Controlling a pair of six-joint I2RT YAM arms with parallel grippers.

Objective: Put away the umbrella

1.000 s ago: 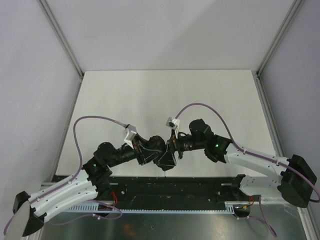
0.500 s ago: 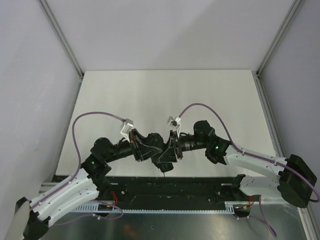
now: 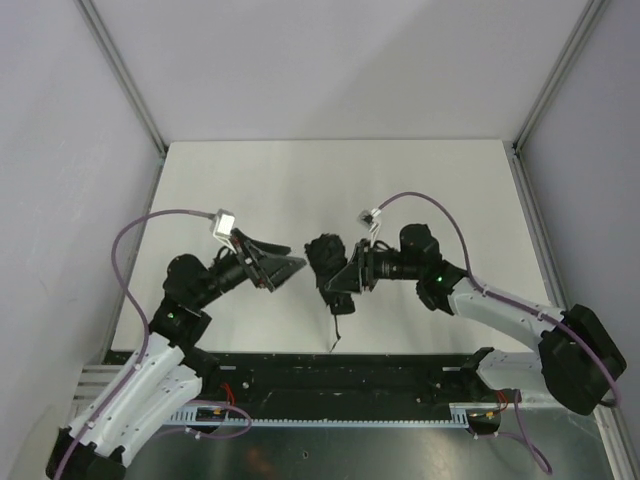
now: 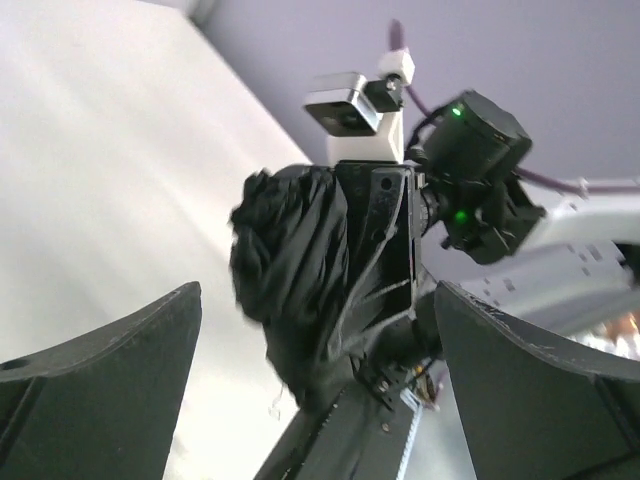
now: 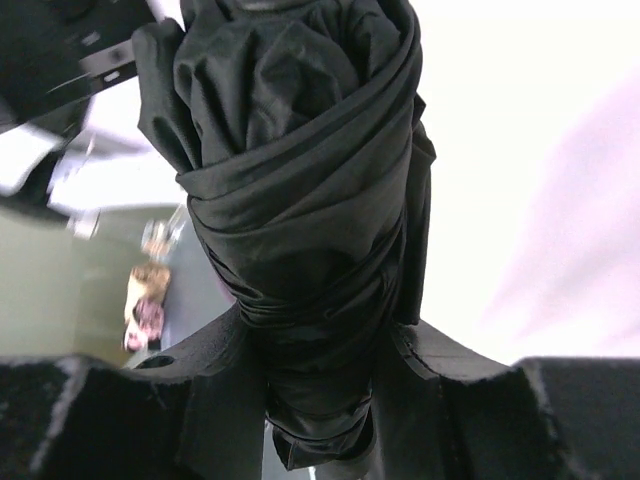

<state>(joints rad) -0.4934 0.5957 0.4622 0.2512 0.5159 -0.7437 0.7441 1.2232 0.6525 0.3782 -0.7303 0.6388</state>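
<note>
My right gripper swings to the right in the top view next and brings the umbrella [image 3: 322, 255] down to release it. The tabletop by the side [image 3: 507, 262] is empty.
The umbrella [image 3: 322, 255] is a black, rolled fabric bundle held above the white table, with a thin cord [image 3: 336, 335] hanging below it. My right gripper [image 3: 342, 280] is shut on the bundle. In the right wrist view the wrinkled canopy [image 5: 300, 170] fills the middle, and the right gripper [image 5: 322, 345] pinches its lower part between both fingers [image 5: 190, 400]. My left gripper [image 3: 288, 268] stands open a little to the left, apart from the umbrella. In the left wrist view the left gripper [image 4: 318, 330] shows wide-spread fingers [image 4: 110, 390] and the umbrella [image 4: 295, 270] beyond them.
The white table [image 3: 330, 185] reaches back to grey walls with metal corner posts [image 3: 125, 75]. A black rail [image 3: 350, 375] and a cable tray run along the near edge between the arm bases. Purple cables [image 3: 140, 225] loop over both arms.
My left gripper opened, let go of the umbrella and drew back to the left. My right gripper closed on the umbrella and now carries it alone, shifted slightly away from the near edge.
</note>
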